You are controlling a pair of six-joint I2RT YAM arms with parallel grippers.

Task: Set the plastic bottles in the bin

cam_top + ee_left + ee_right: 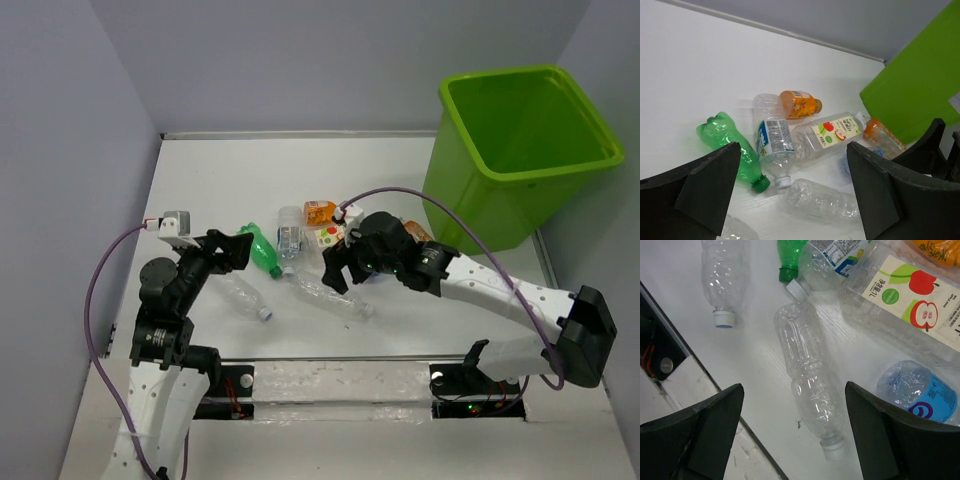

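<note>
The right gripper moves down and slightly to the left in the top view onto the bare clear bottle's middle [322,294] [810,375] next, since its open fingers hover above it.
Several plastic bottles lie in a cluster mid-table: a green one [262,250], a clear one with a blue-white label [289,238], an orange one [320,211], an apple-label one [328,237] and two bare clear ones [330,295] [245,297]. The lime-green bin [530,150] stands at the far right and looks empty. My left gripper [235,250] is open and empty beside the green bottle [730,145]. My right gripper [340,272] is open above the bare clear bottle [810,375], with its fingers [875,430] on either side of it and not touching. A second orange bottle [882,140] lies near the bin [920,90].
A blue-label clear bottle [917,395] lies beside my right finger. The other bare bottle [722,275] lies near the table's front edge, by the black rail [670,360]. Grey walls close in the table on the left and at the back.
</note>
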